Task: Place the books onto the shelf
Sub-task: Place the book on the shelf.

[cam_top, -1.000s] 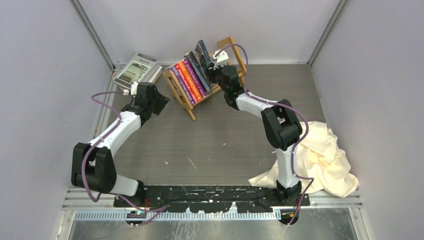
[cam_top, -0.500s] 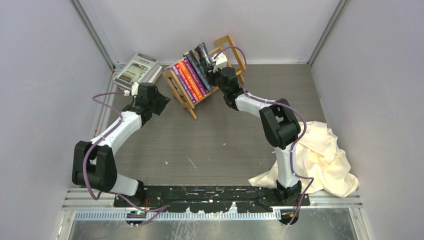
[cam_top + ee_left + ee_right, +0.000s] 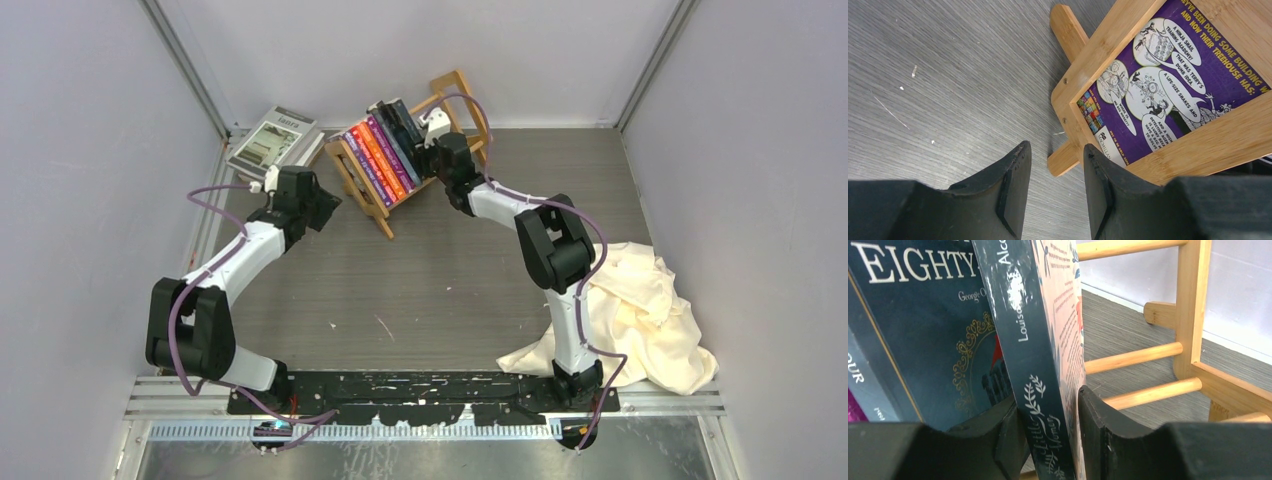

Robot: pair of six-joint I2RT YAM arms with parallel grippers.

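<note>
My right gripper should move outward and straighten the dark floral book on the shelf's rails (image 3: 420, 152) by closing on it again, because the book is tilted against the dark blue book.
The shelf (image 3: 362, 190) stands at the back of the table and holds a row of books (image 3: 380, 155): purple, red-orange and dark blue. My right gripper (image 3: 425, 140) is at the row's right end. In the right wrist view a dark floral book (image 3: 1033, 340) stands tilted between the closed fingers of that gripper (image 3: 1048, 400), leaning on a dark blue book (image 3: 923, 315). My left gripper (image 3: 1055, 150) is open and empty beside the shelf's left end frame (image 3: 1098, 55), through which a purple book (image 3: 1173, 75) shows.
Two larger grey and white books (image 3: 272, 135) lie stacked in the back left corner by the wall. A cream cloth (image 3: 650, 320) is heaped at the right. The shelf's bare rails (image 3: 1143, 355) run on to the right of the floral book.
The right gripper has lowered the dark floral book into the shelf beside the row, and its jaws are still shut on it. The left arm has barely moved.
</note>
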